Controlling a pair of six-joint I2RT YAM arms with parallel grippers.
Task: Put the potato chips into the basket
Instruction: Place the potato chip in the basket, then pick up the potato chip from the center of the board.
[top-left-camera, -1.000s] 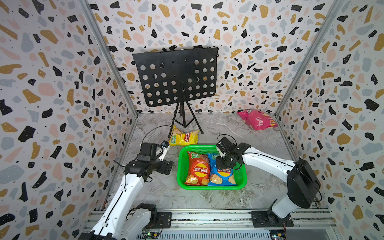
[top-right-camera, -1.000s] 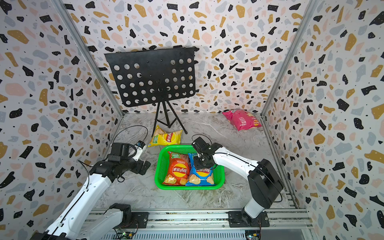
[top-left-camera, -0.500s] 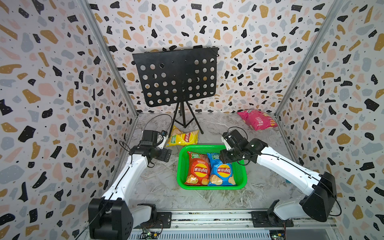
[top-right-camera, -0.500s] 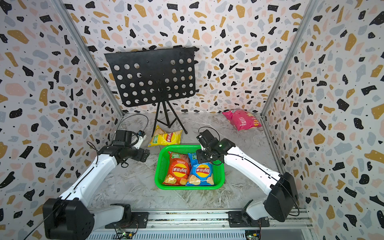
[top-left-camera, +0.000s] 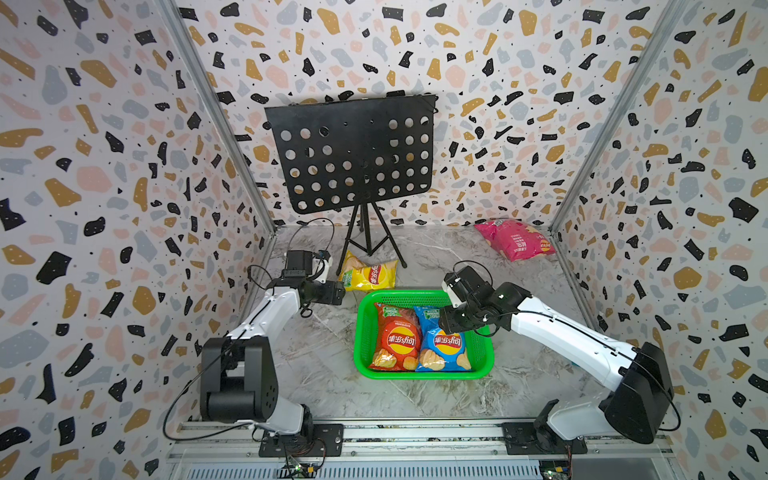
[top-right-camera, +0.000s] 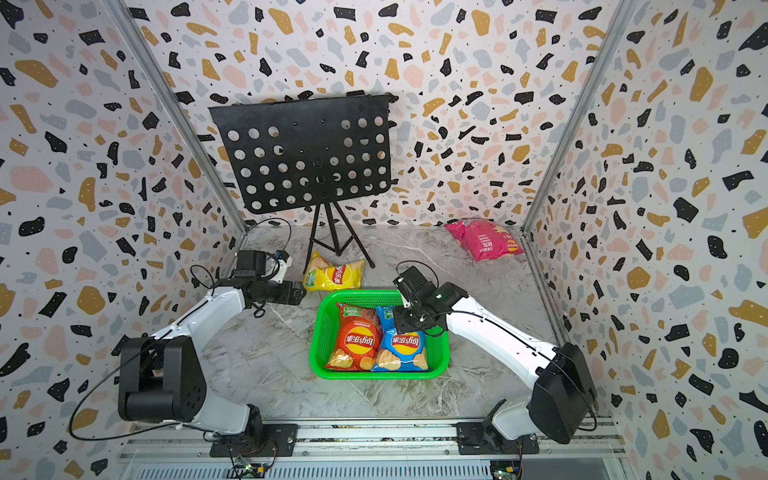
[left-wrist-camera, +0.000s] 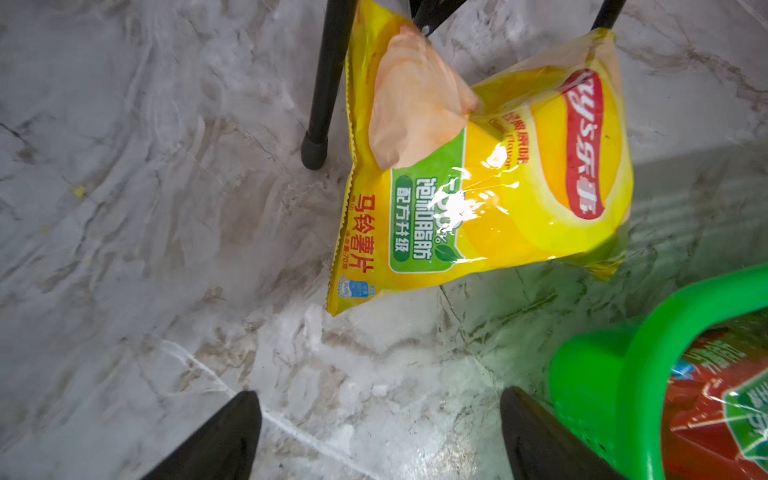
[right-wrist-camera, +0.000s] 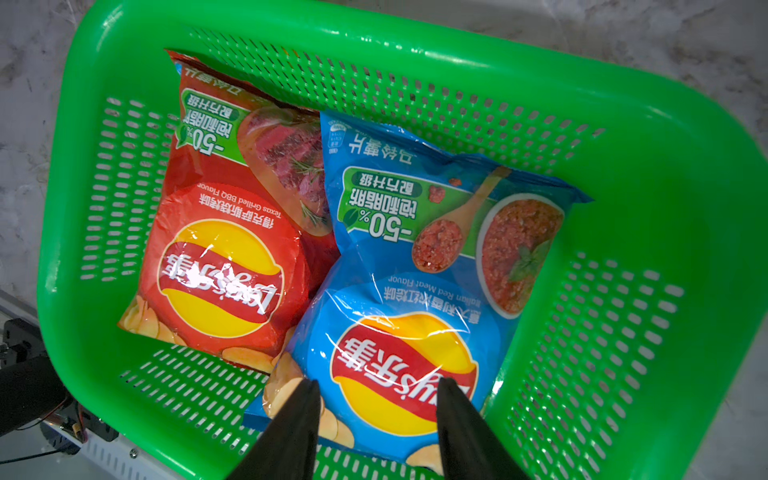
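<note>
My open left gripper moves outward and down onto the yellow bag's near sealed corner (top-right-camera: 308, 286) (left-wrist-camera: 345, 281) next and closes there, as it lies clear of the tripod leg.
The green basket (top-left-camera: 419, 376) (top-right-camera: 374, 376) (right-wrist-camera: 623, 104) holds two bags of potato chips side by side, an orange-red bag (top-left-camera: 397, 336) (right-wrist-camera: 232, 232) and a blue bag (top-left-camera: 442, 345) (right-wrist-camera: 415, 270). My right gripper (top-left-camera: 446, 322) (right-wrist-camera: 376, 382) hovers open above the blue bag, holding nothing. A yellow bag (top-left-camera: 368, 276) (left-wrist-camera: 478, 187) lies on the floor behind the basket. My left gripper (top-left-camera: 338, 291) (left-wrist-camera: 377, 392) is open just short of it, over bare floor beside the basket's corner (left-wrist-camera: 602, 374). A pink bag (top-left-camera: 515, 241) (top-right-camera: 484, 239) lies at the back right.
A black perforated music stand (top-left-camera: 353, 153) rises at the back. One tripod leg (left-wrist-camera: 324, 83) stands right beside the yellow bag, and the bag's far end lies between the legs. Patterned walls close in both sides and the back.
The left arm has stretched forward, bringing its gripper nearer the yellow bag, with its jaws narrowing slightly. The right arm's elbow has swung out to the right while its gripper stays over the basket.
</note>
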